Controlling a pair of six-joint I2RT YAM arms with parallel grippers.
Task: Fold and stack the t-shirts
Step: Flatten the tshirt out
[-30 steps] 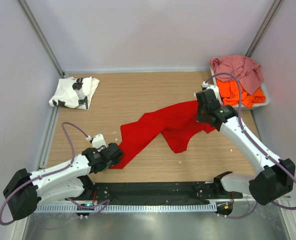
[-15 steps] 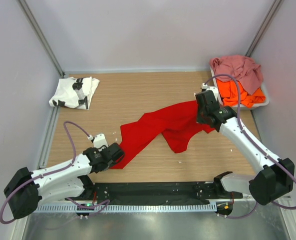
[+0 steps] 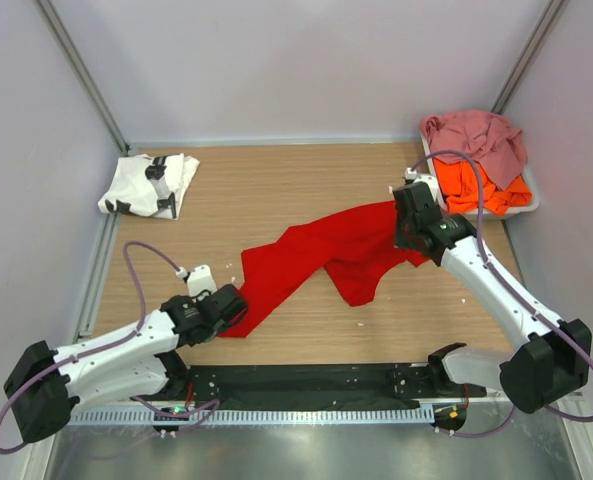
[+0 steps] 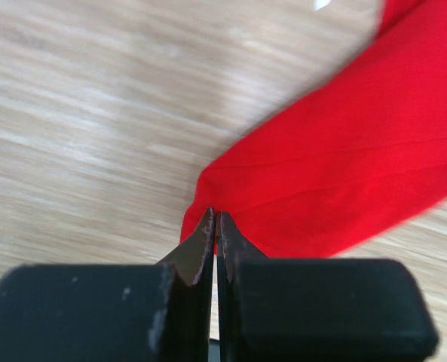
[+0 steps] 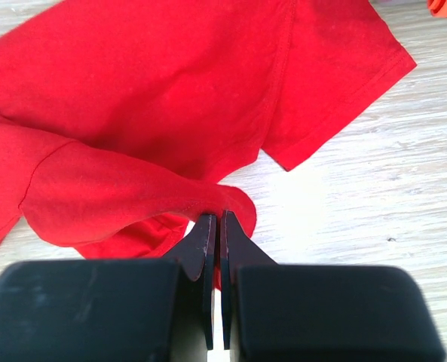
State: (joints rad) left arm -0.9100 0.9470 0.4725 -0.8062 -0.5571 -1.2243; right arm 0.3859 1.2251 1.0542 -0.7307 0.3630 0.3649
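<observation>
My right gripper will next lift the crumpled shirt it holds, carry it outward, lower it partway and release it while still above the table, so that the shirt drops spread out across the tabletop (image 3: 338, 160).
The red t-shirt (image 3: 316, 255) lies crumpled and stretched slantwise across the middle of the wooden table. My left gripper (image 3: 234, 305) is shut on its near-left corner; in the left wrist view the closed fingertips (image 4: 215, 216) pinch the hem of the red cloth (image 4: 344, 173). My right gripper (image 3: 408, 232) is shut on a raised fold at the shirt's far-right end, with red cloth (image 5: 170, 98) bunched over the closed tips (image 5: 218, 219). A folded white t-shirt with black print (image 3: 149, 185) rests at the far left. The pink t-shirt (image 3: 476, 135) and the orange t-shirt (image 3: 481, 185) are heaped at the far right.
A pale shallow tray (image 3: 529, 205) at the far right corner holds the pink and orange shirts. Grey walls close in the table on three sides. A black bar (image 3: 306, 385) and both arm bases run along the near edge.
The left gripper's jaws have closed from open onto the red shirt's near-left corner. The right gripper has kept its hold and barely shifted.
</observation>
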